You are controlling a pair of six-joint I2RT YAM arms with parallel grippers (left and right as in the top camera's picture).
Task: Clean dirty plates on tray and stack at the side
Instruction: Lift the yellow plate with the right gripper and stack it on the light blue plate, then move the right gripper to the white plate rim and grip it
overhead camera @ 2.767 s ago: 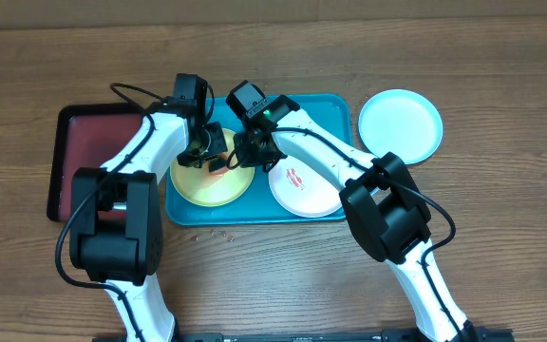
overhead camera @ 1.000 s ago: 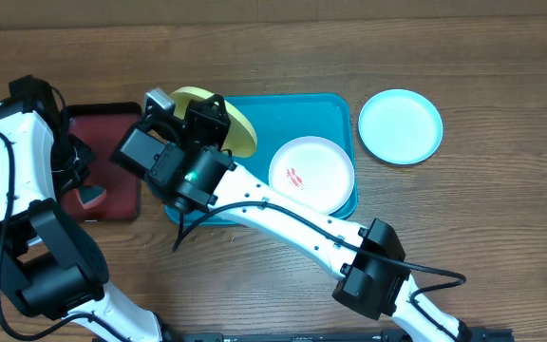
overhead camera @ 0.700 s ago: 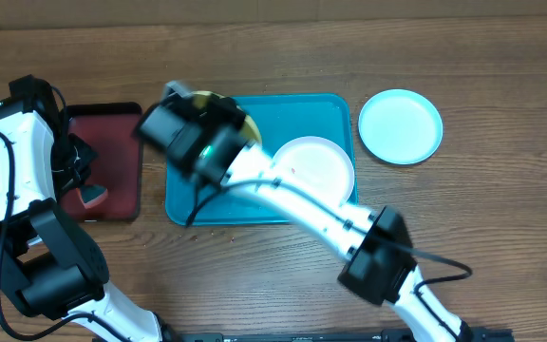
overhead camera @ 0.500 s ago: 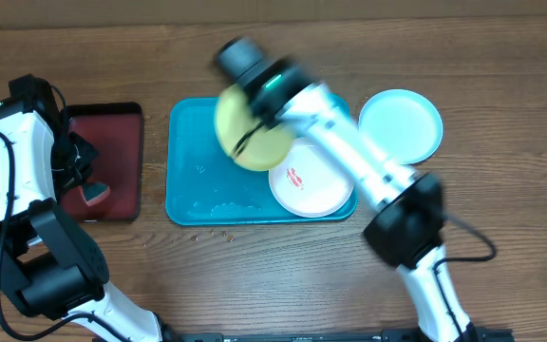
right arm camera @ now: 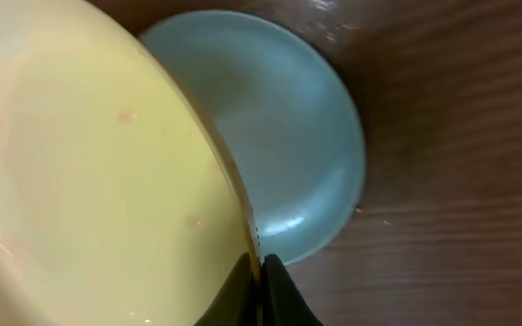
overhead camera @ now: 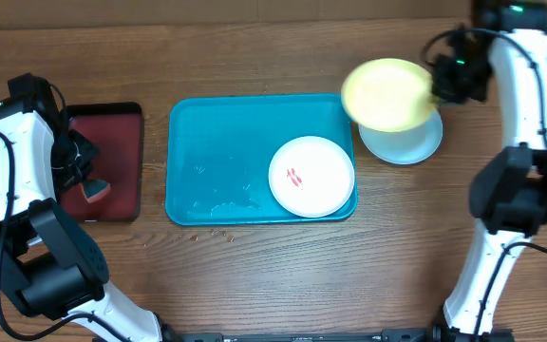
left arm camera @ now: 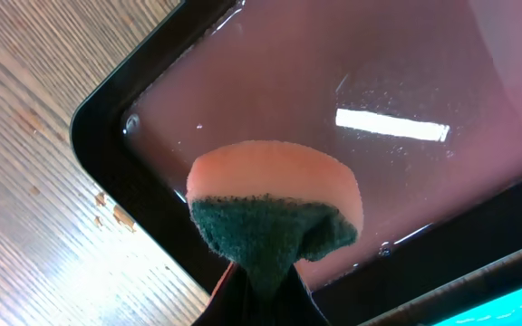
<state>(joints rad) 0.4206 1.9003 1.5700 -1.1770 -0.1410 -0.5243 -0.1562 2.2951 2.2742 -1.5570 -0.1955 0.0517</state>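
Observation:
The yellow-green plate [overhead camera: 385, 94] still hangs off-center. My right gripper will lower it onto the middle of the light blue plate below and let go of its rim.
My right gripper [overhead camera: 435, 87] is shut on the rim of the yellow-green plate [overhead camera: 385, 94], holding it in the air above the light blue plate [overhead camera: 408, 142], which lies on the table right of the tray. In the right wrist view the yellow-green plate [right arm camera: 89, 181] fills the left and the light blue plate [right arm camera: 288, 145] lies beyond it, with my right gripper [right arm camera: 259, 272] pinching the rim. A white plate [overhead camera: 311, 177] with red smears sits in the turquoise tray [overhead camera: 207, 142]. My left gripper [left arm camera: 259, 288] is shut on an orange and green sponge [left arm camera: 275, 213] over the dark red tray [left arm camera: 352, 81].
The dark red tray [overhead camera: 112, 142] with its black rim lies left of the turquoise tray and holds shallow liquid. Small crumbs [overhead camera: 212, 231] lie on the wooden table in front of the turquoise tray. Wet streaks [overhead camera: 221, 185] show on the tray floor.
My right arm has swung the yellow-green plate from the left end of the turquoise tray across to above the light blue plate. The left arm has moved from the turquoise tray to over the red tray.

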